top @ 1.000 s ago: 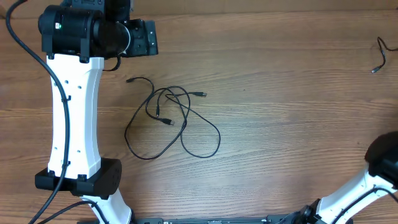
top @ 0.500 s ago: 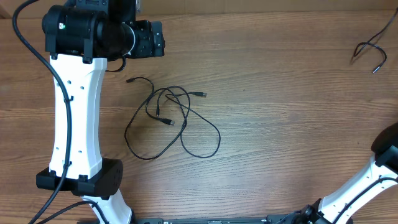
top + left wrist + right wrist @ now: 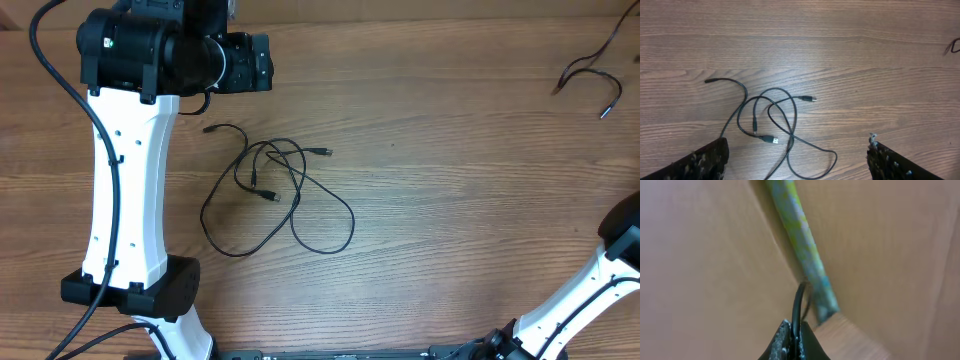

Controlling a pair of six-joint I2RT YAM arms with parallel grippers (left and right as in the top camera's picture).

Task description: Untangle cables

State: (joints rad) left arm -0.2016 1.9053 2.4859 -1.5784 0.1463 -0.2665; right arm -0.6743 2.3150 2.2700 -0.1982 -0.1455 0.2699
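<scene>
My right gripper is above the table's far corner, which is to its left in the overhead view, so it will lower there next and release the cable.
A loose tangle of thin black cables [image 3: 275, 195] lies on the wooden table [image 3: 450, 200], its small plug ends pointing several ways. In the left wrist view the same cables [image 3: 771, 120] lie below and ahead of my left gripper [image 3: 797, 161], whose fingers [image 3: 700, 162] stand wide apart with nothing between them. My right gripper [image 3: 796, 341] is shut on one thin black cable [image 3: 799, 305] and is lifted clear of the table. Overhead, that separate cable [image 3: 592, 72] hangs at the top right edge, with the gripper itself out of frame.
The left arm's white link [image 3: 125, 200] and black wrist [image 3: 190, 55] cover the table's left side. The right arm's base [image 3: 600, 290] sits at the bottom right. A greenish bar [image 3: 800, 245] and brown walls fill the right wrist view.
The left wrist has shifted a little to the right. At the top right, more of the held cable has swung into view, and its ends have moved leftward.
</scene>
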